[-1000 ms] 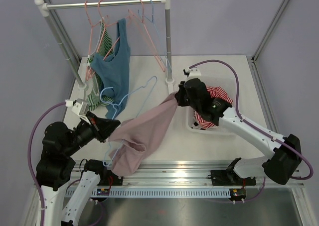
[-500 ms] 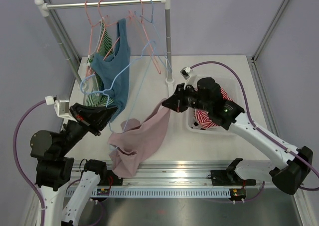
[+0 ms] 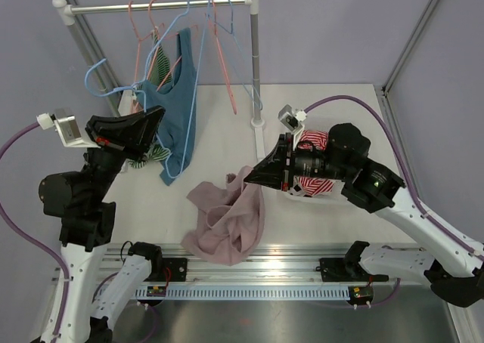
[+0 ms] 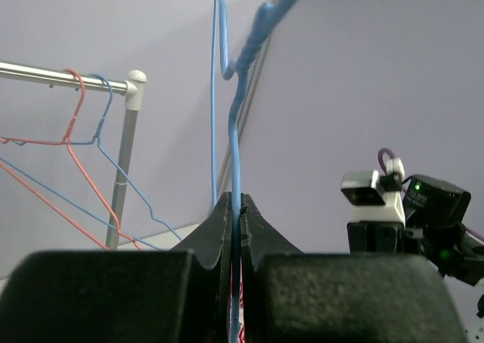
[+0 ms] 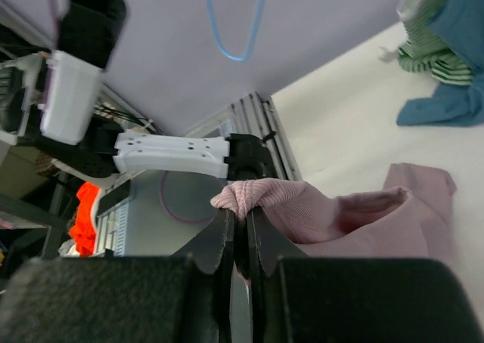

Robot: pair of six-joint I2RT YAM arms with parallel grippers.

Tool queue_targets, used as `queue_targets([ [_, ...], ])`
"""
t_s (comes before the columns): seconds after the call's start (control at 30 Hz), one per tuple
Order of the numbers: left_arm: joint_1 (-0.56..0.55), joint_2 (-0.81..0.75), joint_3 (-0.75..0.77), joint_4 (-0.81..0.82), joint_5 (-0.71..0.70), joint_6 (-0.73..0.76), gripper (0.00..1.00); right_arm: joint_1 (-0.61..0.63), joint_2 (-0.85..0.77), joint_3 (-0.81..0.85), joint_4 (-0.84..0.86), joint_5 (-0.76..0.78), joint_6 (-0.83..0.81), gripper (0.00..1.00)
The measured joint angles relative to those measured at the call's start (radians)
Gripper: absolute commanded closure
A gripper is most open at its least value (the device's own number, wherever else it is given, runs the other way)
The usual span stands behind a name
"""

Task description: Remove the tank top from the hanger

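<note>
My right gripper holds the tank top's bunched fold, and the tank top is free of the hanger. Next, my right gripper needs to carry the fold down and to the left in the top view, over the heap.
The pink tank top (image 3: pixel 225 224) lies in a heap on the table near the front edge, free of the hanger. My right gripper (image 3: pixel 252 178) is shut on a bunched fold at its top edge. The right wrist view shows the pink fabric (image 5: pixel 318 207) pinched between the jaws of that gripper (image 5: pixel 240 218). My left gripper (image 3: pixel 155 116) is raised at the left and is shut on the light-blue wire hanger (image 3: pixel 194 78), which is bare and reaches up past the rail. In the left wrist view the hanger wire (image 4: pixel 234 146) runs straight up out of the closed gripper (image 4: pixel 237 207).
A clothes rack (image 3: pixel 159 5) stands at the back left with pink and blue hangers, a blue tank top (image 3: pixel 178 101) and a green striped garment (image 3: pixel 156 65). A white basket (image 3: pixel 291 193) holding a red-and-white striped garment (image 3: pixel 314 143) sits under my right arm.
My left gripper has lifted the blue hanger up and to the left, out of the pink tank top. My right gripper has moved forward with the top, which has dropped into a heap.
</note>
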Motion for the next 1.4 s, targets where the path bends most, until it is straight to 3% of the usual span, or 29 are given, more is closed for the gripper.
queue_targets([
  [0.17, 0.0, 0.013, 0.102, -0.163, -0.077, 0.06, 1.0, 0.033, 0.068, 0.0, -0.09, 0.118, -0.055, 1.0],
  [0.43, 0.0, 0.008, 0.196, -0.617, -0.22, 0.171, 1.0, 0.166, 0.204, -0.114, -0.098, 0.359, -0.058, 1.0],
  [0.47, 0.0, 0.011, 0.197, -0.692, -0.228, 0.185, 1.0, 0.18, 0.224, -0.139, -0.097, 0.389, -0.05, 0.95],
  [0.53, 0.0, 0.019, 0.197, -0.772, -0.235, 0.201, 1.0, 0.192, 0.265, -0.188, -0.098, 0.452, -0.028, 0.74],
  [0.57, 0.0, 0.024, 0.197, -0.802, -0.239, 0.208, 1.0, 0.193, 0.284, -0.208, -0.105, 0.479, -0.012, 0.36],
  [0.6, 0.0, 0.032, 0.197, -0.834, -0.245, 0.215, 1.0, 0.193, 0.301, -0.221, -0.115, 0.507, 0.005, 0.15],
  [0.63, 0.0, 0.04, 0.198, -0.863, -0.252, 0.222, 1.0, 0.193, 0.312, -0.228, -0.126, 0.523, 0.006, 0.01],
  [0.77, 0.0, 0.134, 0.256, -0.966, -0.28, 0.249, 1.0, 0.195, 0.297, -0.238, -0.154, 0.611, 0.029, 0.01],
  [1.03, 0.0, 0.424, 0.497, -1.034, -0.322, 0.286, 1.0, 0.196, 0.103, -0.235, -0.205, 0.739, 0.034, 0.01],
  [1.4, -0.019, 0.853, 1.069, -1.168, -0.382, 0.344, 1.0, 0.196, -0.006, -0.235, -0.259, 0.781, 0.035, 0.01],
])
